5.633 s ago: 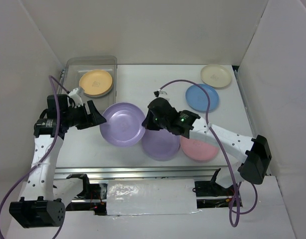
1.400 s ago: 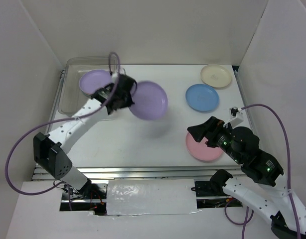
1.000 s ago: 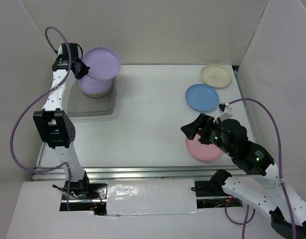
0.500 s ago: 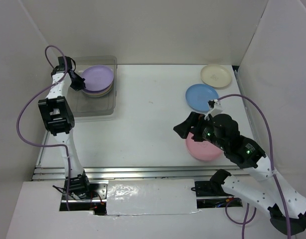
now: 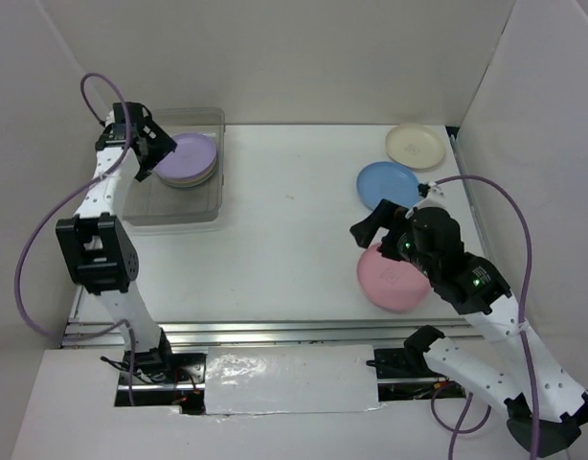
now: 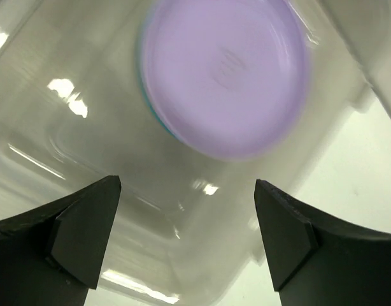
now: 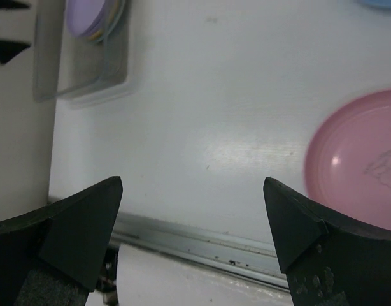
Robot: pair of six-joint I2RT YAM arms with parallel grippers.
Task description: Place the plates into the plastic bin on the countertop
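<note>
Next, my left gripper should cross over to the right in the top view, to the pink plate still outside the bin [image 5: 169, 218], and descend onto the plate's bin-side rim [image 5: 360, 267].
The clear plastic bin [image 5: 169, 218] stands at the back left of the countertop [image 5: 284, 240]. Inside it a lilac plate [image 5: 187, 156] lies on top of a stack of plates. My left gripper [image 5: 150, 144] hovers open just left of that stack, holding nothing. The left wrist view shows the lilac plate [image 6: 224, 73] below, inside the bin [image 6: 183, 245], with the open left gripper [image 6: 186, 185] above the bin floor. A pink plate [image 5: 395, 280] lies at the front right. My right gripper [image 5: 375, 222] hangs open over its far-left edge. The right wrist view shows the pink plate [image 7: 361, 159] right of the open right gripper [image 7: 193, 182].
A blue plate [image 5: 388, 187] and a cream plate [image 5: 416, 146] lie at the back right. White side walls close in left, right and behind. A metal rail [image 7: 195, 245] runs along the front edge. The bin [image 7: 81, 64] shows far off in the right wrist view.
My left gripper has opened and let go of the lilac plate, which now lies flat on the stack in the bin. The right arm has shifted right and back, above the pink plate.
</note>
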